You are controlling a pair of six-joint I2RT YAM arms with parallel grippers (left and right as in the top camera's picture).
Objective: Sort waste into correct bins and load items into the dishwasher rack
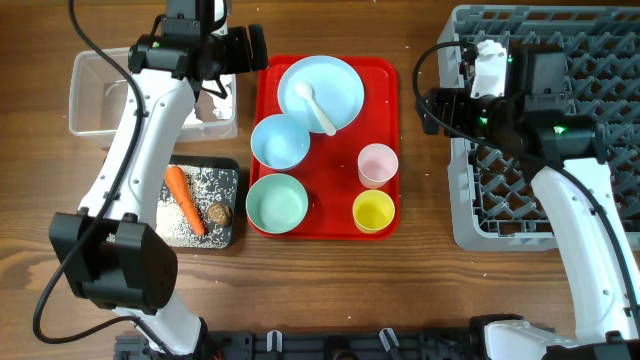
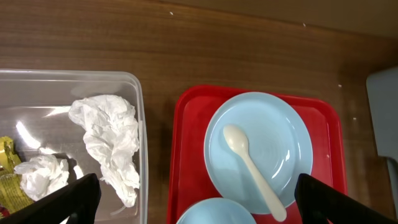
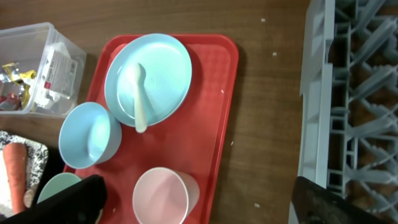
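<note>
The robot's right gripper will next move across and down onto the nearest, uncovered side of the light blue bowl's rim, which is below it and to its left in the overhead view.
The clear tub (image 1: 90, 95) holds crumpled white tissue (image 2: 109, 140) and a yellow wrapper (image 2: 7, 180). The black tray (image 1: 237, 200) holds the carrot (image 1: 184, 200), rice (image 1: 170, 228) and a brown lump (image 1: 219, 214). On the red tray (image 1: 325, 228) are the plate (image 1: 335, 80) with the white spoon (image 1: 317, 108), two bowls (image 1: 280, 142) (image 1: 277, 203), a pink cup (image 1: 377, 165) and a yellow cup (image 1: 373, 211). My left gripper (image 2: 199, 208) is open and empty, above the gap between tub and red tray. My right gripper (image 3: 202, 208) is open and empty, by the left edge of the grey rack (image 1: 560, 130).
Bare wooden table lies between the red tray and the rack (image 3: 348, 93). The left arm stretches over the black tray's left side in the overhead view. The rack's peg rows show no items in them.
</note>
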